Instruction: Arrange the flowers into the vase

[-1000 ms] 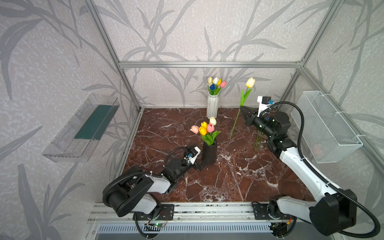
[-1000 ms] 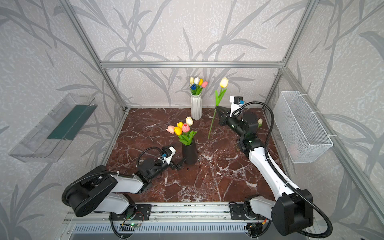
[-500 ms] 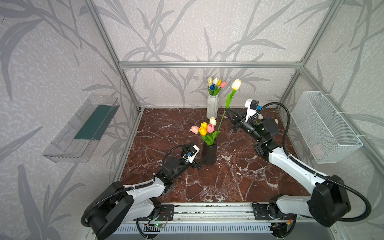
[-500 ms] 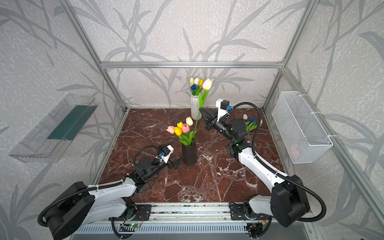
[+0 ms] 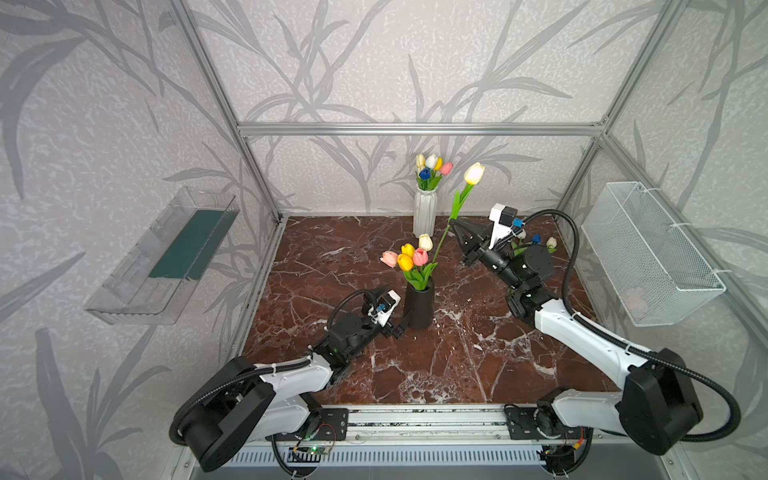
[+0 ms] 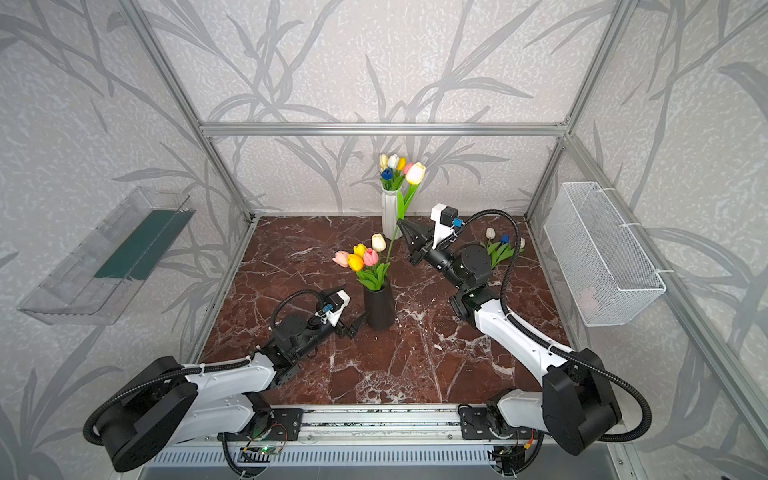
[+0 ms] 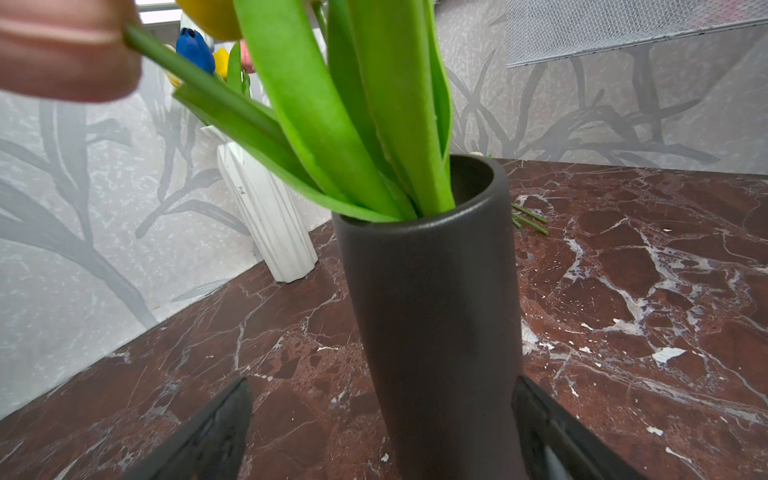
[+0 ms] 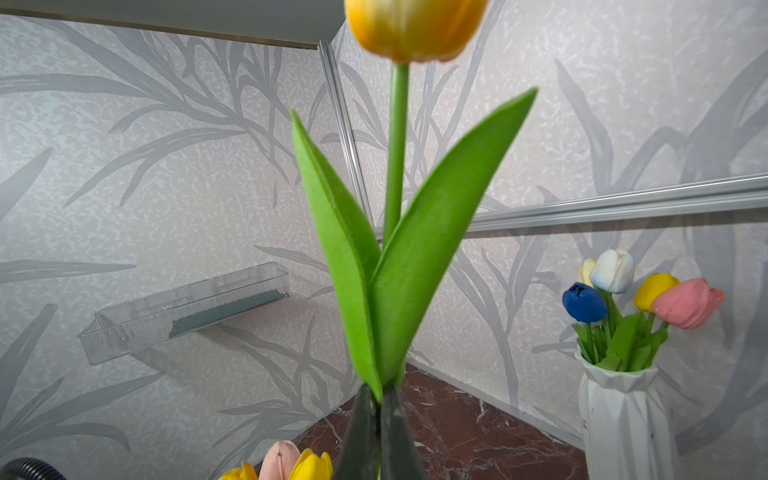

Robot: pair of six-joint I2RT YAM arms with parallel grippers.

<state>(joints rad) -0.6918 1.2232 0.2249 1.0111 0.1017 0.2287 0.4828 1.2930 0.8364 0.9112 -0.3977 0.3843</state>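
Observation:
The black vase's opening is below the robot's right gripper, so the gripper should next go down toward it, slide the green stem down inside and let go of it.
My right gripper is shut on the green stem of a yellow-cream tulip. The tulip is held upright but tilted, and its stem slants down toward the black vase. Several tulips stand in that vase. My left gripper is open low at the vase's base. In the left wrist view its fingers flank the vase, with a clear gap on one side. A few loose flowers lie behind the right arm.
A white ribbed vase with several tulips stands at the back wall. A clear shelf hangs on the left wall and a wire basket on the right wall. Aluminium frame posts edge the marble floor.
My right gripper has carried the tulip leftward from the back right to above the black vase. The left gripper has stayed by the vase's base while its arm stretched out.

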